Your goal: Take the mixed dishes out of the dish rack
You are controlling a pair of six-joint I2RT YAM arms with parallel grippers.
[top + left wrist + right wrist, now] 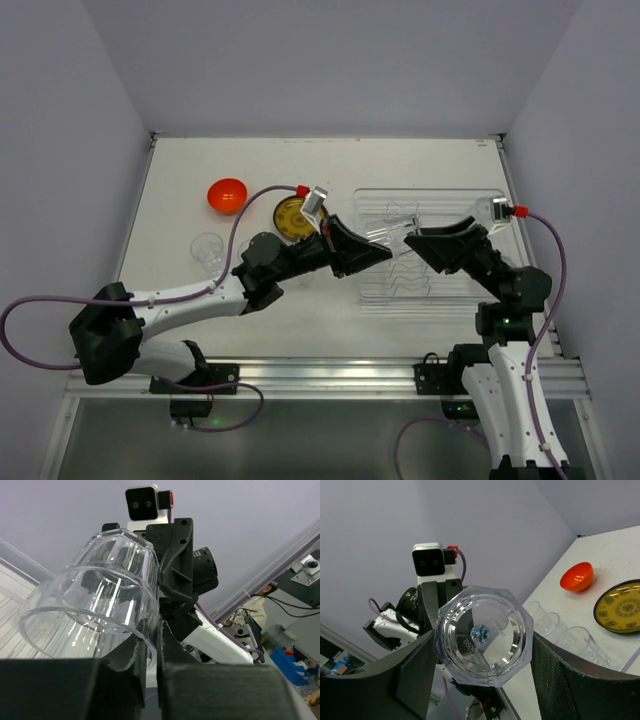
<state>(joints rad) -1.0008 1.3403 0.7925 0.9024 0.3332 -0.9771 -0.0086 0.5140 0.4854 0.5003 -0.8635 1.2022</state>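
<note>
This cup is lying sideways, so my left gripper will next pull back off the rack and tilt downward, then go down to the table next to the clear cups.
A clear cup hangs in the air over the left part of the dish rack, between both grippers. My left gripper is shut on its rim; the left wrist view shows the rim wall pinched between the fingers and the cup lying on its side. My right gripper is around the cup's base, and its fingers touch both sides of the octagonal base in the right wrist view.
An orange-red bowl and a patterned yellow-brown plate sit on the table left of the rack. Clear cups stand further left, and also show in the right wrist view. The rack holds thin white wire dividers.
</note>
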